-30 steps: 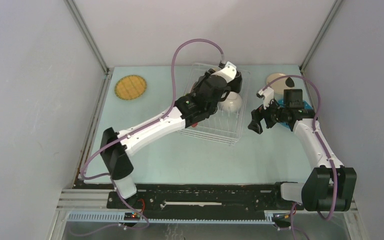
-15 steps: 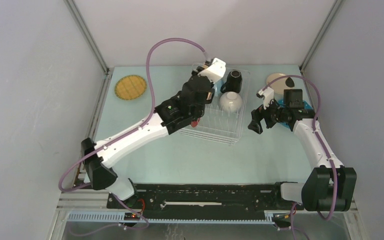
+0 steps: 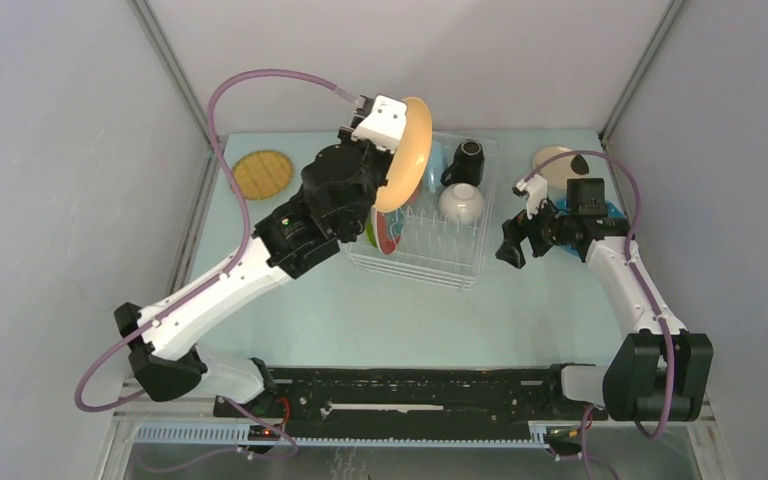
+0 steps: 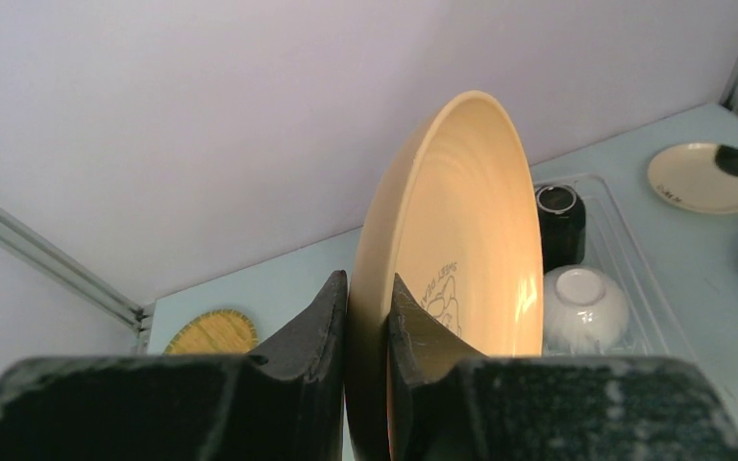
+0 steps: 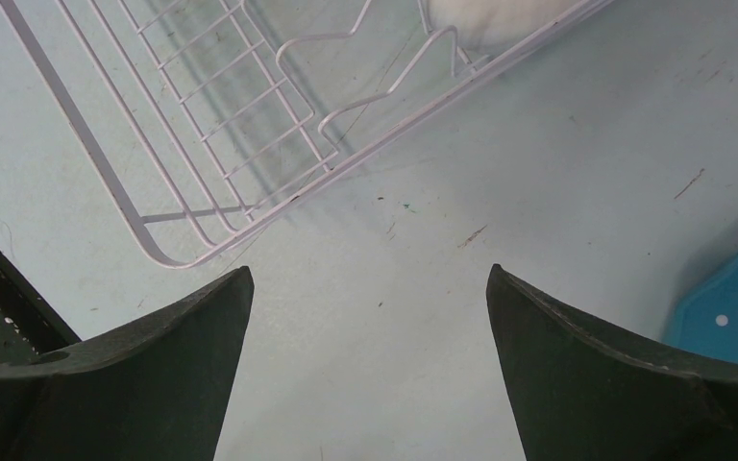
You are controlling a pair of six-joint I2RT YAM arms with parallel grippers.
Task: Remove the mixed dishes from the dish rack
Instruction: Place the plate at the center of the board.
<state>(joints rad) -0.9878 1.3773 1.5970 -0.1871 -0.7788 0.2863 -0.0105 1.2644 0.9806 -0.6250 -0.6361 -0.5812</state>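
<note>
My left gripper is holding the orange plate. It should lower the plate, tilted flat, down and to the left in the top view onto the bare tabletop beside the yellow plate and let go.
My left gripper is shut on the rim of an orange plate and holds it on edge, high above the back left of the white wire dish rack. The rack holds a black mug, an upturned white bowl, a light-blue cup, a red floral plate and a lime green plate. My right gripper hangs open and empty over bare table beside the rack's right front corner.
A yellow woven-pattern plate lies at the table's back left. A cream plate lies at the back right, and a blue dotted plate lies under my right forearm. Grey walls enclose three sides.
My left arm has risen and swung back to the left, and the orange plate has come up out of the rack in its jaws. The right arm has stayed still.
</note>
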